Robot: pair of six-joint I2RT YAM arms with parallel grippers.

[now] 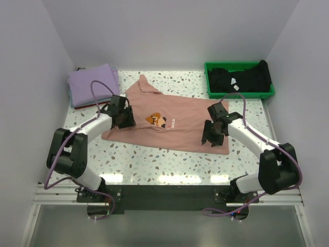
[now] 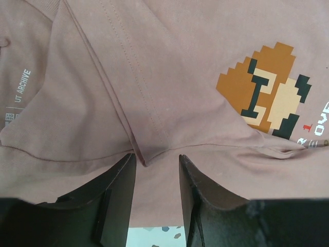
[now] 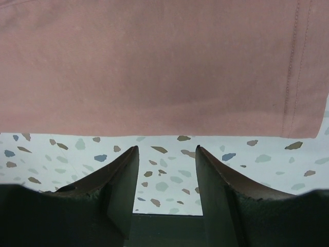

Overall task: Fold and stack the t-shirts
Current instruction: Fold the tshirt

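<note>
The folded sleeve's hem corner (image 1: 126, 127) (image 2: 144, 162) is closer to one finger, so the left gripper should next go down onto that corner, shifting a little toward that finger's side.
A salmon-pink t-shirt (image 1: 181, 117) with a brown-orange pixel print (image 1: 157, 120) lies spread on the speckled table, one sleeve folded over its body. My left gripper (image 1: 125, 119) is low over the shirt's left side. In the left wrist view its jaws (image 2: 157, 157) stand open over the cloth (image 2: 169, 77), with the folded sleeve's hem corner (image 2: 140, 158) just inside the left fingertip. My right gripper (image 1: 210, 136) is at the shirt's right end. In the right wrist view it is open (image 3: 167, 149) over bare table, and the shirt's hem (image 3: 154, 128) is just ahead of its tips.
A folded lavender t-shirt (image 1: 92, 83) lies at the back left. A black t-shirt (image 1: 240, 77) is bunched in the green tray (image 1: 241, 95) at the back right. White walls close in the table on three sides.
</note>
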